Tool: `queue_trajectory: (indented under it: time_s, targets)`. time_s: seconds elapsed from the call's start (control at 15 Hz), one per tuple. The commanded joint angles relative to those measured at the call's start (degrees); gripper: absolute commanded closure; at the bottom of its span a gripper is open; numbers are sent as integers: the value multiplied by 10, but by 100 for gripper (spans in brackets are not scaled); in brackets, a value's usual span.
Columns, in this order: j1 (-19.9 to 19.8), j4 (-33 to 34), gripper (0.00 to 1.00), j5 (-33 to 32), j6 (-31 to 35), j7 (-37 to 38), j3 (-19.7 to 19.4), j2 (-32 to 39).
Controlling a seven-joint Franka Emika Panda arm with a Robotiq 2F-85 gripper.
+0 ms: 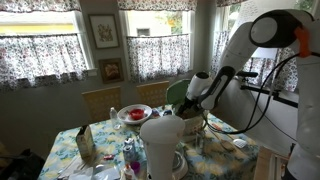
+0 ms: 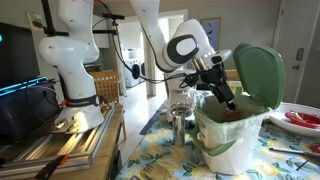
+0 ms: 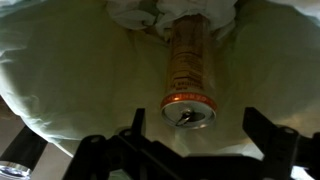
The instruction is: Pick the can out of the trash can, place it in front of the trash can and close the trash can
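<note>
I need to move my gripper deeper down into the bin next, until its open fingers are on both sides of the can's silver top [image 3: 188,111], and then close it, because the can is just below them.
The trash can [image 2: 232,140] is a cream-white bin whose green domed lid [image 2: 258,74] stands swung up and open. My gripper [image 2: 226,100] reaches down into its mouth. In the wrist view the can [image 3: 188,72], slim and brownish with a silver pull-tab top, lies on the pale liner inside the bin, its top pointing at me. My gripper [image 3: 198,128] is open, with one dark finger on each side just short of the can's top and nothing between them. In an exterior view the green lid [image 1: 177,95] shows beside my gripper [image 1: 197,103].
A big white coffee maker [image 1: 162,142] stands close by on the floral tablecloth. A white bowl with a red bowl in it lies behind it, and a silver drink can [image 2: 180,126] stands beside the bin. Crumpled white paper [image 3: 165,12] lies deeper in the bin, past the can.
</note>
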Motion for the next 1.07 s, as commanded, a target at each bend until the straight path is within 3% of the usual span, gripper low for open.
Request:
queue_trajectory:
  time_s: [0.0, 0.73, 0.8, 0.87, 1.0]
  targets:
    - [17, 35, 0, -20, 13, -10, -16, 32]
    - [41, 51, 0, -11, 12, -14, -41, 61]
    - [42, 50, 25, -11, 12, -14, -42, 62]
    - [43, 50, 26, -11, 12, -14, -43, 62]
    - [46, 50, 41, -12, 13, -14, -45, 61]
